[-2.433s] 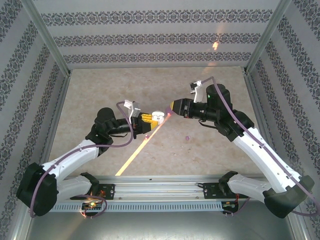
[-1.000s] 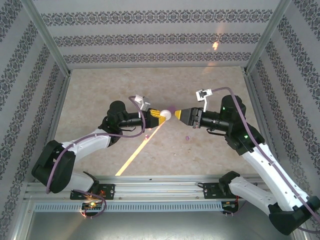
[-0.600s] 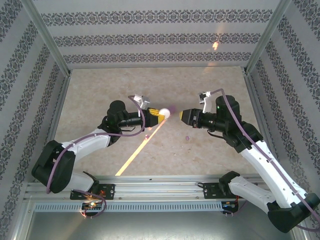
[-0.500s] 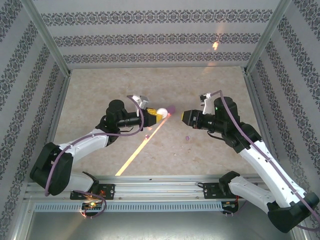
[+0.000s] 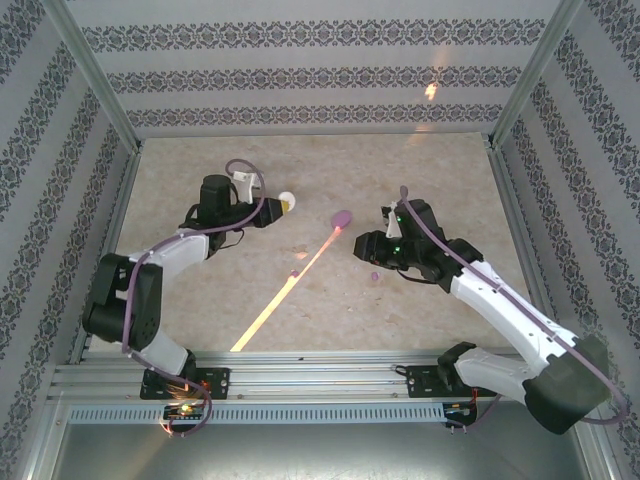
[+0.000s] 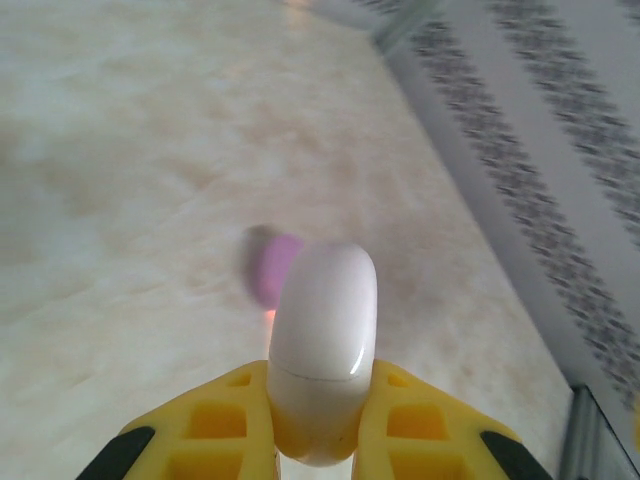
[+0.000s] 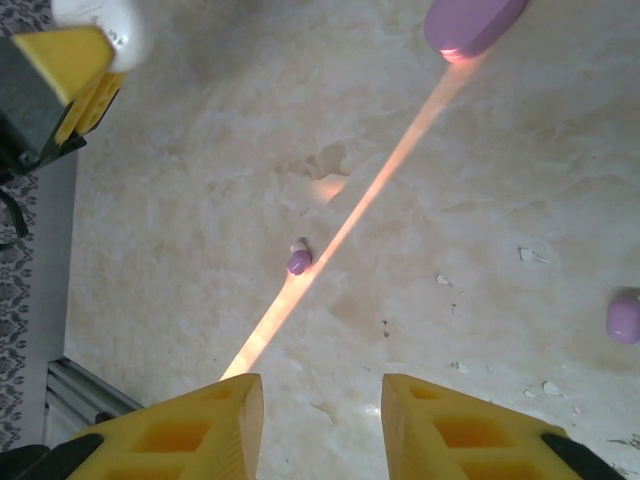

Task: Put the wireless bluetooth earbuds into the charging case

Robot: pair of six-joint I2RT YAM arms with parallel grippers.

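Note:
My left gripper draws away from the purple case next, tilts downward and lowers to release the white case, as bare tabletop lies below the gripper.
My left gripper is shut on a white charging case, lid closed, held above the table at the left. In the left wrist view the white case stands up between the yellow fingers. A closed purple case lies on the table between the arms. My right gripper is open and points down at bare table. One purple earbud lies ahead of it on the light streak, a tiny whitish piece touching it. A second purple earbud lies to the right.
A bright orange light streak crosses the marble-patterned table diagonally. Patterned walls and metal frame posts close in the sides and back. The rail with the arm bases runs along the near edge.
The two grippers have drawn apart. The left arm swung back and left with the white case. The right arm pulled back and tipped down toward the table.

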